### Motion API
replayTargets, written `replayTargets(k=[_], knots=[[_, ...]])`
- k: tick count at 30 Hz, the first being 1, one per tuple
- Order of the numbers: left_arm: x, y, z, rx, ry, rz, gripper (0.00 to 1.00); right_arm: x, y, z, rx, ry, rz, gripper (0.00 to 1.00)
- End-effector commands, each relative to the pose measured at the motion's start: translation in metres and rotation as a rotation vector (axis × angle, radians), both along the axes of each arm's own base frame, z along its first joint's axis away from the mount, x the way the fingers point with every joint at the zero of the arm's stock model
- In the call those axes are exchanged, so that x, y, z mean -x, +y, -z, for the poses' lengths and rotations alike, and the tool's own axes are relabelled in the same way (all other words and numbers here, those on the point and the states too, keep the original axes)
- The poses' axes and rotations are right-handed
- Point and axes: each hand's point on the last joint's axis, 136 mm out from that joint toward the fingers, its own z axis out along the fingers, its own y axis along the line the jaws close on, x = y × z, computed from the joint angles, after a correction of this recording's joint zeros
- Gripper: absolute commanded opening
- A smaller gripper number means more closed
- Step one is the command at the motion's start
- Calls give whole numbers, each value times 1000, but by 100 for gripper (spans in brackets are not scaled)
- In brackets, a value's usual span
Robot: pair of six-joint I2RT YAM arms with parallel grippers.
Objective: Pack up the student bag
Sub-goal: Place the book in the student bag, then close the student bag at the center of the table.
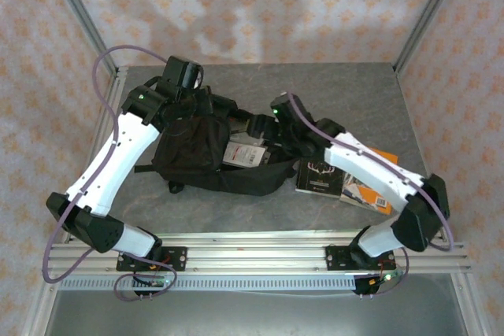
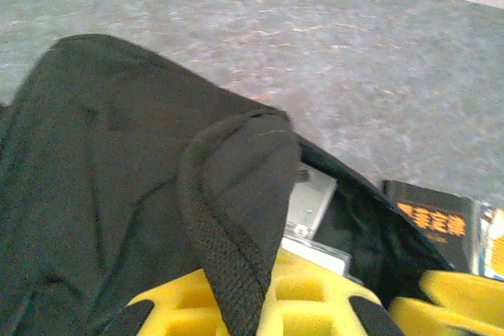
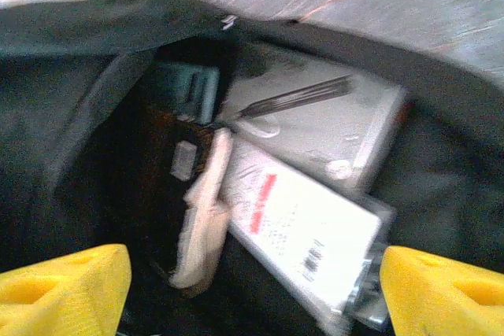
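My left gripper is pinching the bag's rim and will next swing it across the bag (image 1: 193, 155) toward the side by the antler book, since the bag's opening lies there, and then release it.
The student bag (image 1: 193, 155) lies on its side left of the table's centre, a black soft backpack with its mouth facing right. My left gripper (image 1: 183, 102) is shut on the bag's upper rim; in the left wrist view the yellow fingers (image 2: 331, 289) pinch a fold of black mesh-edged fabric (image 2: 236, 218). My right gripper (image 1: 273, 125) stands open at the mouth, its yellow fingertips (image 3: 67, 285) far apart with nothing between them. Inside the bag lie a white book with a red stripe (image 3: 307, 226), a grey book (image 3: 315, 112) and a cream-edged book (image 3: 203, 210).
Two books lie on the table right of the bag, under my right arm: a black one with an antler design (image 1: 317, 176) and an orange one (image 1: 370, 188). Frame posts stand at the back corners. A metal rail (image 1: 260, 243) runs along the near edge.
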Motion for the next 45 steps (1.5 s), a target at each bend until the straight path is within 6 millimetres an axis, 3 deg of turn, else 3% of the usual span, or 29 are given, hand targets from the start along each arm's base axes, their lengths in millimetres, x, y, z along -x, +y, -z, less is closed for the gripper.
replayTargets(k=[1,4,9,15,17,19,21,28,31,36,40,45], knots=[[-5,54,-35,-79,-154,-221,0,13,-76,14,266,51,133,84],[-7,67,-42,-134,-167,-268,0,20,-129,27,397,77,248,86],[-14,75,-64,-215,-206,-267,0,28,-194,66,536,178,425,88],[-15,80,-84,-338,-257,-271,0,17,-223,113,634,246,524,93],[-18,72,-79,-351,-253,-241,0,10,-220,127,622,278,516,94],[-22,56,-62,-318,-218,-179,0,0,-201,142,548,298,450,94],[-27,40,-38,-269,-172,-123,0,-3,-195,157,534,332,441,95],[-28,-19,53,-68,46,28,0,2,-213,192,555,457,535,96],[-23,-35,75,-36,109,65,11,-1,-217,192,550,452,558,96],[-10,-76,77,-68,131,208,41,6,-212,209,492,511,521,96],[-2,-111,67,-105,133,315,50,16,-202,222,432,562,474,92],[0,-144,50,-117,119,379,54,25,-171,220,243,584,386,84]])
